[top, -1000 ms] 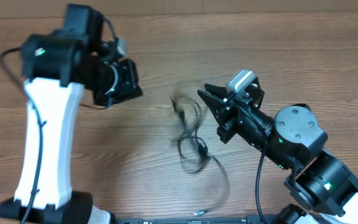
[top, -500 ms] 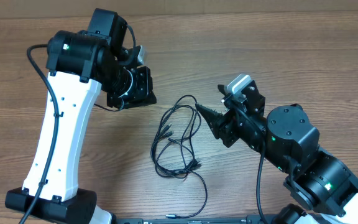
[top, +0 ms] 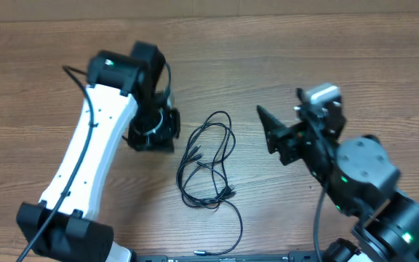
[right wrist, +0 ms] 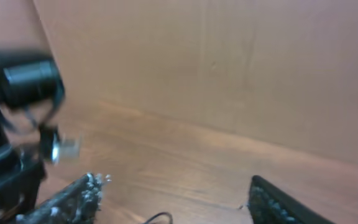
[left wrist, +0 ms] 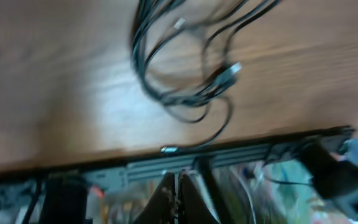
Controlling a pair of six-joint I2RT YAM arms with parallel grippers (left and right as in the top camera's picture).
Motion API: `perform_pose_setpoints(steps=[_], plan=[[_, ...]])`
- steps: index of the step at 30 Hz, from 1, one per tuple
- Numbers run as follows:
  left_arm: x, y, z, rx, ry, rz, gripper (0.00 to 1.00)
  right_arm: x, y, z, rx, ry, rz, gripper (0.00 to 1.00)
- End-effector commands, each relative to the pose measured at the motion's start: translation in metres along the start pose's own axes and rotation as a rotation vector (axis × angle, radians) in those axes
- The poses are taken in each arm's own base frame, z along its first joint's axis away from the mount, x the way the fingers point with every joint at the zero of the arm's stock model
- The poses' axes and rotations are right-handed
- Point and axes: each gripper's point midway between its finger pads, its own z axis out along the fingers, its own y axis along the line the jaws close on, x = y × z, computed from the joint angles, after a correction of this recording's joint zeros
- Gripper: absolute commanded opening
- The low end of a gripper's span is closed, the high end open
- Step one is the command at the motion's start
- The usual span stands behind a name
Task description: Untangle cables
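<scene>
The near bend of the loop [top: 193, 201] [left wrist: 164, 97] is below my left gripper, which is shut and empty. My left gripper will move down and back toward that bend next and open its fingers.
The cables [top: 198, 153] lie as one loose tangle of thin black loops on the wooden table, between the two arms, with one strand trailing toward the front edge. In the left wrist view the cables [left wrist: 191, 93] show with silver plug tips. My left gripper [left wrist: 178, 188] is shut with nothing between its fingers. It hangs just left of the tangle [top: 153, 135] and does not touch it. My right gripper [right wrist: 173, 190] is open and empty, and it sits to the right of the cables [top: 276, 116]. A short bit of cable [right wrist: 158, 217] shows below its jaws.
The wooden table [top: 326, 44] runs out of view on the left and right. A metal rail [left wrist: 241, 149] lines its front edge. The left arm's white link [top: 86, 167] slants across the left side. The left arm's dark wrist [right wrist: 17, 87] appears at the left of the right wrist view.
The cables have dropped from a blurred, lifted bunch to lie still on the table. My right gripper opened wide and drew back to the right. The left arm swung in beside the tangle.
</scene>
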Motion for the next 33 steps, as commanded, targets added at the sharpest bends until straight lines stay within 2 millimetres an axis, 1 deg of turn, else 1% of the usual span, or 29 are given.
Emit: perform_pose_setpoints(steps=[1, 4, 7, 10, 11, 12, 13, 14, 17, 20, 22, 23, 26, 30, 33], plan=[[0.012, 0.015, 0.022, -0.047, 0.038, -0.038, 0.05, -0.017, -0.013, -0.017, 0.049, -0.066, 0.039, 0.78], [0.019, 0.017, 0.040, -0.026, 0.030, -0.043, 0.05, -0.020, -0.014, -0.022, 0.047, -0.080, 0.044, 0.81], [0.025, 0.011, 0.056, 0.024, -0.014, -0.004, 0.05, -0.020, -0.014, -0.022, 0.047, -0.081, 0.044, 0.81], [0.030, 0.006, 0.076, 0.052, -0.072, -0.005, 0.09, -0.020, -0.013, -0.022, 0.039, -0.080, 0.044, 0.81], [0.032, 0.005, 0.085, 0.058, -0.081, -0.022, 0.10, -0.020, -0.011, -0.022, 0.026, -0.079, 0.044, 0.81], [0.034, 0.005, 0.095, 0.059, -0.087, -0.049, 0.15, -0.020, -0.007, -0.022, 0.004, -0.077, 0.043, 0.81], [0.036, 0.006, 0.103, 0.057, -0.088, -0.072, 0.18, -0.019, -0.004, -0.022, -0.016, -0.075, 0.042, 0.82], [0.039, 0.007, 0.115, 0.051, -0.080, -0.110, 0.18, -0.019, 0.001, -0.022, -0.041, -0.072, 0.041, 0.82], [0.048, 0.015, 0.143, 0.034, -0.049, -0.207, 0.18, -0.018, 0.008, -0.023, -0.082, -0.068, 0.039, 0.82], [0.055, 0.024, 0.163, 0.021, -0.029, -0.276, 0.18, -0.019, 0.009, -0.023, -0.089, -0.067, 0.039, 0.82], [0.059, 0.029, 0.171, 0.017, -0.016, -0.314, 0.19, -0.019, 0.009, -0.023, -0.089, -0.067, 0.039, 0.82], [0.061, 0.031, 0.173, 0.011, -0.009, -0.339, 0.22, -0.018, 0.009, -0.023, -0.089, -0.066, 0.039, 0.82], [0.065, 0.036, 0.177, -0.004, 0.001, -0.399, 0.25, -0.016, 0.011, -0.023, -0.104, -0.058, 0.036, 0.82], [0.060, 0.035, 0.178, 0.007, -0.018, -0.453, 0.36, -0.012, 0.017, -0.024, -0.139, -0.037, 0.032, 0.82], [0.052, 0.031, 0.177, 0.028, -0.048, -0.518, 0.39, -0.009, 0.017, -0.023, -0.137, -0.026, 0.029, 0.82]])
